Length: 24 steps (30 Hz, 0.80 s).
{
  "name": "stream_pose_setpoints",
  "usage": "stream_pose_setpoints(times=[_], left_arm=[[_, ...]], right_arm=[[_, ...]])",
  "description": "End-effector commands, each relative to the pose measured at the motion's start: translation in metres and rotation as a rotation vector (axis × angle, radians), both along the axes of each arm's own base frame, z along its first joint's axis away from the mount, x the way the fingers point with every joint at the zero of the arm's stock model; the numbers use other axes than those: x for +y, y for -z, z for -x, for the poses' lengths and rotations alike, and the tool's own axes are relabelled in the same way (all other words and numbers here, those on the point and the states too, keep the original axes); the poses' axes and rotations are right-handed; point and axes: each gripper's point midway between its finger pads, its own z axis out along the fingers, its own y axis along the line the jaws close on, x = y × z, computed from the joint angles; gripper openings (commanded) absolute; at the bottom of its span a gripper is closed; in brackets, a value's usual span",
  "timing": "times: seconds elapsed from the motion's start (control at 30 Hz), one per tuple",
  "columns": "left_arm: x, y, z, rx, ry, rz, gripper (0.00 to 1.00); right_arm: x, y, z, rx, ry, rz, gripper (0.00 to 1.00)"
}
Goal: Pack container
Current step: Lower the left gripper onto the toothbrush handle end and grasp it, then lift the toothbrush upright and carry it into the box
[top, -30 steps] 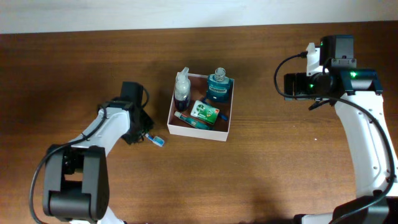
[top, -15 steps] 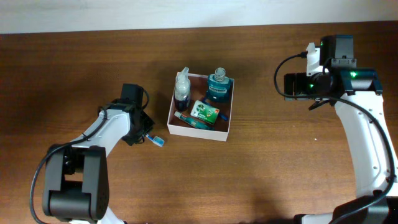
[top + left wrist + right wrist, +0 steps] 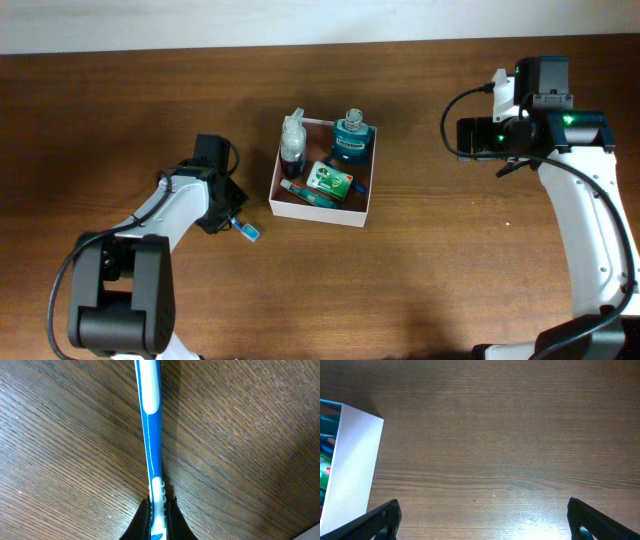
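I will lift my left gripper, swing it over the green packet [image 3: 331, 181] and let go of the toothbrush, as the container is to the gripper's right in the overhead view.
The container [image 3: 361, 203] is a square white-walled box at the table's middle. It holds a spray bottle [image 3: 291, 143], a teal mouthwash bottle [image 3: 351, 139], a green packet [image 3: 331, 181] and a toothpaste tube [image 3: 305, 192]. Its white wall shows at the left of the right wrist view [image 3: 352, 465]. My left gripper [image 3: 226, 215] is shut on a blue and white toothbrush [image 3: 152, 420], left of the container; the brush's end [image 3: 249, 231] sticks out toward it. My right gripper [image 3: 482, 517] is open and empty, at the right [image 3: 462, 137].
The wooden table [image 3: 450, 270] fills all views. The right arm's white links [image 3: 590, 230] run down the right edge. The left arm's base [image 3: 118, 300] sits at the bottom left.
The toothbrush end in my left gripper has shifted slightly down and left. The right arm has not moved.
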Motion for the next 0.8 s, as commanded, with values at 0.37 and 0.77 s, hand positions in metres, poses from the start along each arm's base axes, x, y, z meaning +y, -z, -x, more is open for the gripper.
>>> stream_pose_setpoints(times=[0.37, 0.77], left_arm=[[0.033, -0.077, -0.014, -0.157, 0.136, -0.015, 0.01], [-0.01, -0.18, -0.01, -0.49, 0.404, 0.112, 0.0]], right_arm=[[-0.003, -0.004, -0.001, -0.011, 0.015, 0.002, 0.99], [-0.003, -0.004, -0.001, -0.011, 0.015, 0.002, 0.99]])
